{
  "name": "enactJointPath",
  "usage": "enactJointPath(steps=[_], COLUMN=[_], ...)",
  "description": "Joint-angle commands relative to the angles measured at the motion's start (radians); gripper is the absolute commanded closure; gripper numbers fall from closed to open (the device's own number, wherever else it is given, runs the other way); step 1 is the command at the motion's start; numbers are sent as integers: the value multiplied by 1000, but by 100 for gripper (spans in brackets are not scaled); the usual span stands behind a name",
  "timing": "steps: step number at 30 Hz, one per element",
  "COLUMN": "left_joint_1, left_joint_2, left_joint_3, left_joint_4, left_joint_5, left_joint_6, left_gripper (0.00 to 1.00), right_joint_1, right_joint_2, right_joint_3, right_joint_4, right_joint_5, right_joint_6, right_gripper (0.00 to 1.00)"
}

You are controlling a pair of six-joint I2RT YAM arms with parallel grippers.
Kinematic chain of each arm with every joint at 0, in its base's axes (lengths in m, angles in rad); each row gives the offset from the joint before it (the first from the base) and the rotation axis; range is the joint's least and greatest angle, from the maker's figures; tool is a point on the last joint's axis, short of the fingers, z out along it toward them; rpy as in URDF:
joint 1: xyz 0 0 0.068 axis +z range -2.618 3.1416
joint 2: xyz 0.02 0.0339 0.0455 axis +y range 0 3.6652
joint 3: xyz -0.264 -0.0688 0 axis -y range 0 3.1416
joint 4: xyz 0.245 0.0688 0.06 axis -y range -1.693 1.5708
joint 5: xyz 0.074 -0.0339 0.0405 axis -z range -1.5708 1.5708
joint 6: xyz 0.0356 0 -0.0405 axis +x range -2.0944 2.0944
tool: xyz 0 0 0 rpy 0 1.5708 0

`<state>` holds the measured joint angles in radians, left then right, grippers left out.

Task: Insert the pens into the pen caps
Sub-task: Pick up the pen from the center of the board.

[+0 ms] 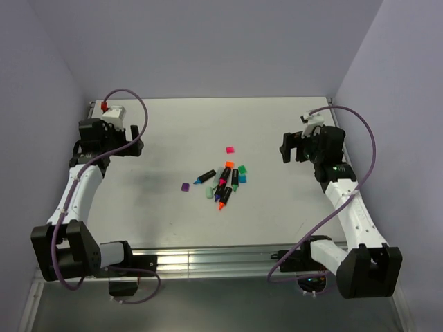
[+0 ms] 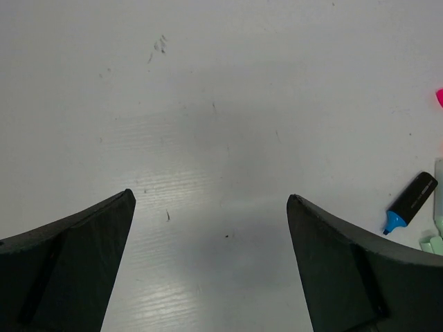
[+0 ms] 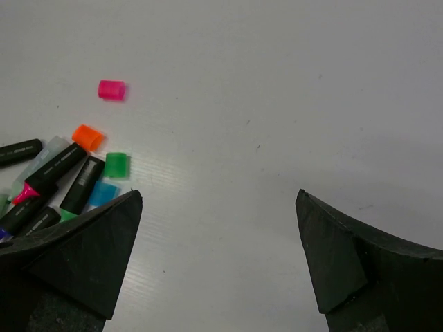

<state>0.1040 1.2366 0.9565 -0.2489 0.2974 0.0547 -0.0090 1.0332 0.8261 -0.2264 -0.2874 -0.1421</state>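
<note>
The pen with the blue tip lies well to the right of my left gripper. The left gripper swings right in the top view toward the heap and down onto the pen's body next.
Several black pens [image 1: 223, 183] with coloured tips lie in a loose heap at the table's middle. Around them lie the caps: pink [image 1: 230, 149], orange [image 1: 229, 164], green [image 1: 243, 169], teal [image 1: 242, 178] and purple [image 1: 185, 187]. My left gripper [image 1: 133, 145] hovers open and empty far left of the heap; its wrist view [image 2: 211, 197] shows bare table and a blue-tipped pen [image 2: 412, 202] at the right edge. My right gripper [image 1: 286, 149] is open and empty right of the heap; its wrist view [image 3: 220, 194] shows the pink [image 3: 111, 90], orange [image 3: 88, 137], green [image 3: 116, 164] and teal [image 3: 104, 194] caps at the left.
The white table [image 1: 166, 138] is boxed in by lilac walls at the back and both sides. A metal rail [image 1: 208, 261] runs along the near edge between the arm bases.
</note>
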Motion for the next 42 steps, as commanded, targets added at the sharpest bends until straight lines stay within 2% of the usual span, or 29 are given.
enactJointPath(steps=[1, 6, 11, 21, 23, 28, 33, 42], left_joint_1=[-7, -44, -150, -487, -521, -609, -661, -688], left_joint_2=[33, 101, 224, 495, 563, 665, 681, 710], left_joint_3=[83, 175, 298, 530, 565, 582, 530, 461], left_joint_4=[-33, -78, -191, -386, -417, -425, -388, -345], left_joint_5=[20, -6, 8, -40, -29, -67, -122, -133], left_joint_6=[59, 115, 143, 151, 145, 129, 123, 115], left_gripper=[0, 0, 8, 24, 29, 35, 39, 42], right_joint_1=[4, 4, 4, -2, -11, -31, -32, -34], right_joint_2=[16, 33, 54, 77, 79, 88, 94, 107], right_joint_3=[54, 76, 102, 123, 117, 120, 126, 130], right_joint_4=[-4, -27, -62, -114, -116, -116, -116, -114], right_joint_5=[-25, -38, -62, -104, -116, -128, -124, -118], right_joint_6=[16, 30, 45, 56, 67, 81, 82, 82], right_gripper=[0, 0, 0, 0, 0, 0, 0, 0])
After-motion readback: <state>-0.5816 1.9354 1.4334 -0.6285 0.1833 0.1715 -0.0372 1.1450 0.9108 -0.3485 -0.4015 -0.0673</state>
